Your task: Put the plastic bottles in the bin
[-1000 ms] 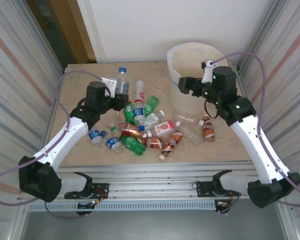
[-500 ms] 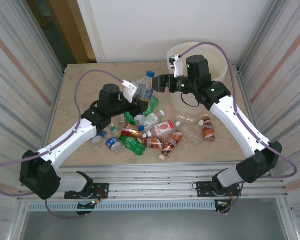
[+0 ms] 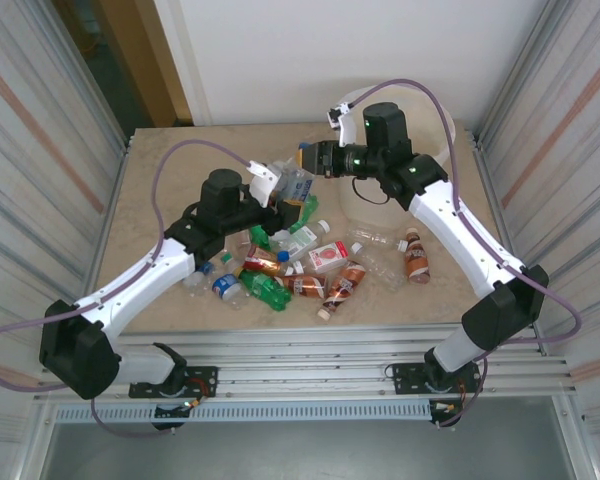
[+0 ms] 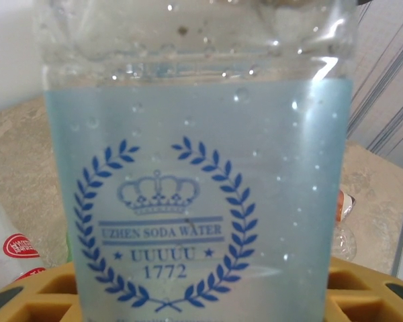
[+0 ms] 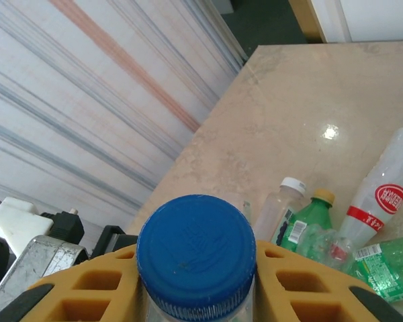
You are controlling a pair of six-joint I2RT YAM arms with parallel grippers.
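Observation:
The right gripper carries the clear bottle by its end with the cap over to the cream bin next and releases it above the bin's opening.
A clear water bottle with a blue crown label and a blue cap hangs above the table's middle. My left gripper is shut on its body, with yellow fingers on both sides. My right gripper is shut on the cap end, its yellow pads pressed against the cap. Several more plastic bottles, green, clear and brown-filled, lie in a pile below. The cream bin stands at the back right, mostly hidden behind my right arm.
A brown-filled bottle and a clear one lie apart from the pile, at the right. Striped curtains close both sides of the table. A green bottle and a red-labelled clear one lie under the right wrist.
My right arm swung left from over the bin to the held bottle and shut on its cap end. My left arm lifted the bottle up and toward the middle.

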